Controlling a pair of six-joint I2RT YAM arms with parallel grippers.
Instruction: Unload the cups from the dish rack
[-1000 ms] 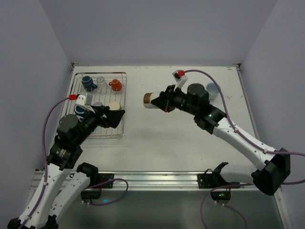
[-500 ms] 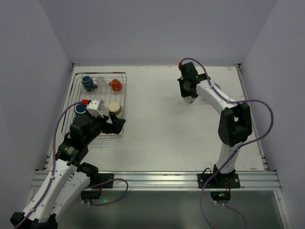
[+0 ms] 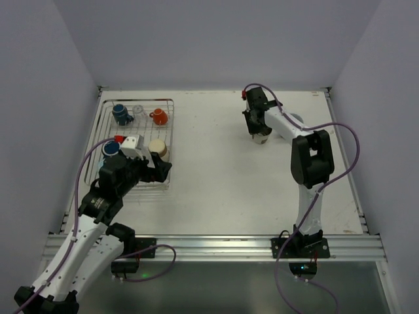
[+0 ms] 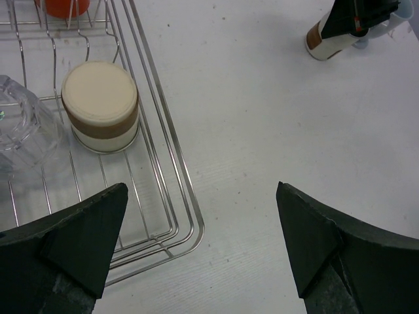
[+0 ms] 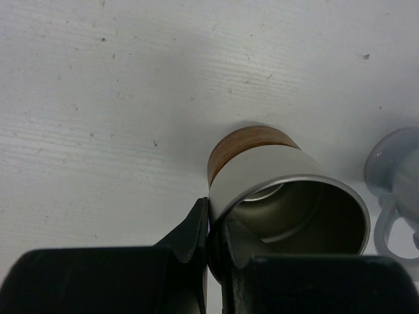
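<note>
My left gripper should turn next and move outward and down around the upturned cream cup, because that cup stands outward of its open fingers and below them.
The silver wire dish rack lies at the left. In it stand a dark blue mug, a clear glass, an orange mug and an upturned cream cup with a brown band. My left gripper hangs open over the rack's near right corner, holding nothing. Far right, my right gripper is shut on the rim of a cream, brown-banded, metal-lined cup, upright at the table; one finger is inside.
A light blue mug stands on the table just right of the held cup. Another blue mug sits in the rack behind my left wrist. Grey walls close in the table on three sides.
My right arm swung the cream cup from mid-table to the far right and turned it upright beside the light blue mug. The left arm came down, still open over the rack corner.
</note>
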